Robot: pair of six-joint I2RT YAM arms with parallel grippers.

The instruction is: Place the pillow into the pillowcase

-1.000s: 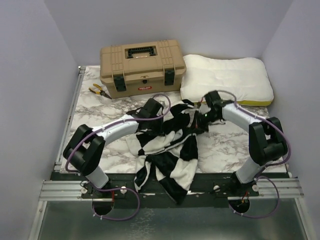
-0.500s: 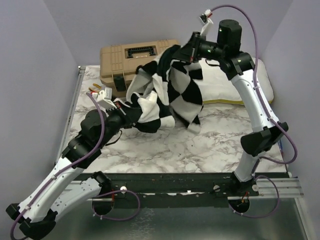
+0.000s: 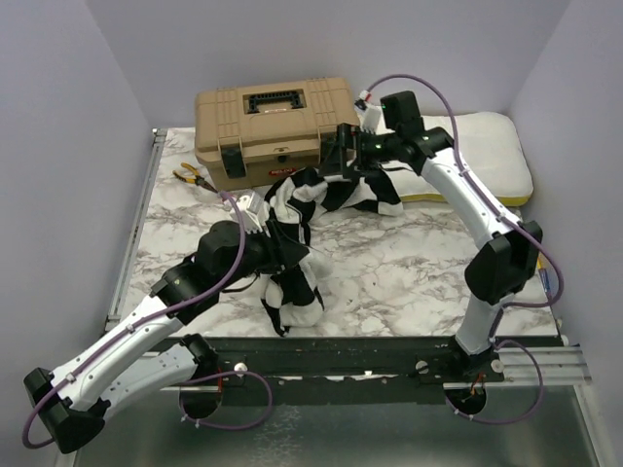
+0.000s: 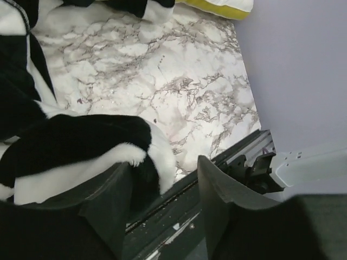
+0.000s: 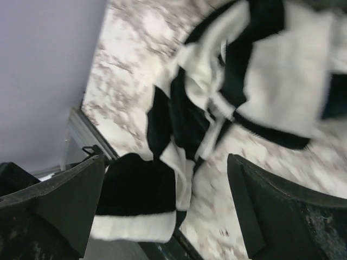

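Observation:
The right gripper lowers back toward my base next, onto a fold of the crumpled pillowcase in front of the toolbox.
The black-and-cream checkered pillowcase (image 3: pixel 310 226) lies crumpled on the marble table, running from the toolbox's front toward the near edge. My left gripper (image 3: pixel 288 251) is open at its near part. In the left wrist view the fleecy pillowcase (image 4: pixel 76 146) rests against the left finger (image 4: pixel 108 200), and nothing is pinched in the left gripper (image 4: pixel 165 162). My right gripper (image 3: pixel 338 169) hangs wide open over the far end. The right wrist view shows the blurred pillowcase (image 5: pixel 233 81) below the right gripper (image 5: pixel 167 162). The white pillow (image 3: pixel 492 146) lies at the back right, partly behind the right arm. Its yellow edge strip shows on the pillow (image 4: pixel 217 6).
A tan toolbox (image 3: pixel 273 122) stands at the back, just behind the cloth. Yellow-handled pliers (image 3: pixel 191 175) lie to its left. The table's metal front rail (image 3: pixel 389 352) runs close to the pillowcase's near end. Purple walls enclose the table on three sides.
Both arms have come down from holding the pillowcase stretched in the air. Both grippers have opened and the cloth has dropped in a heap on the table.

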